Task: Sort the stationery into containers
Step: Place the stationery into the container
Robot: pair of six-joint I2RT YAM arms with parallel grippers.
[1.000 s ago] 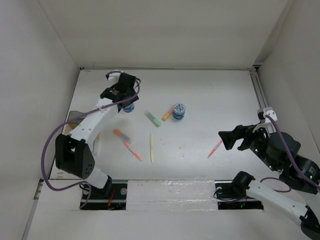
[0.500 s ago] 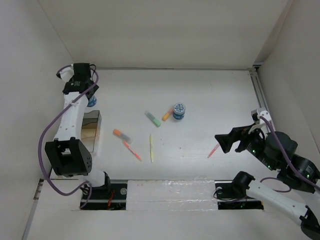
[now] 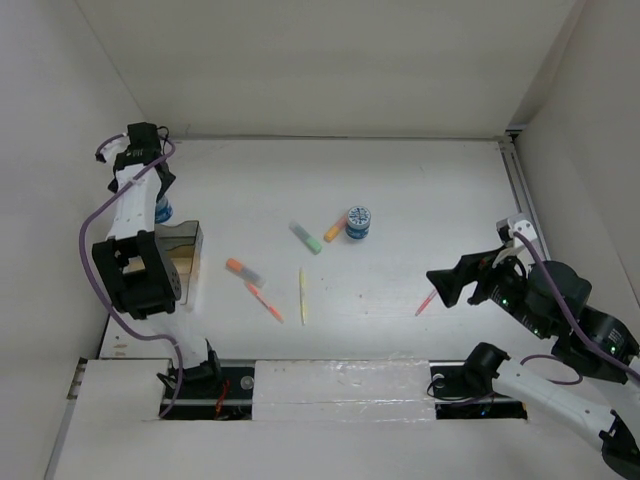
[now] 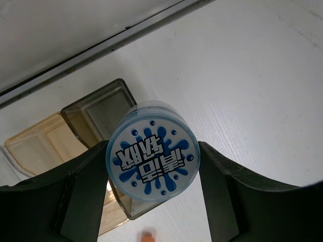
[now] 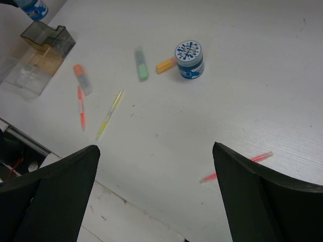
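The blue-and-white cylinder needs to move back with my left gripper next, then go down and be let go inside the tray's smoky far section (image 3: 181, 237) (image 4: 108, 112). That section is empty below and back of my left gripper.
My left gripper (image 4: 151, 169) is shut on a blue-and-white cylinder (image 4: 151, 156) and holds it above the far end of the tan tray (image 4: 35, 146). In the top view this cylinder (image 3: 162, 211) is at the far left, just beyond the tray (image 3: 187, 262). The second cylinder (image 3: 357, 221) stands mid-table beside an orange highlighter (image 3: 334, 229) and a green-grey highlighter (image 3: 305, 237). Another orange highlighter (image 3: 242, 270), an orange-red pen (image 3: 265, 301) and a yellow pen (image 3: 302, 295) lie nearer. My right gripper (image 3: 450, 283) is open and empty above a pink pen (image 5: 237, 166).
White walls close in the table on the left, back and right. A metal rail (image 3: 521, 195) runs along the right edge. The left wall stands close beside the tray and the left arm.
The left arm has swung left with the cylinder, from the back middle of the table to the far left over the tray. The right gripper has crept slightly left.
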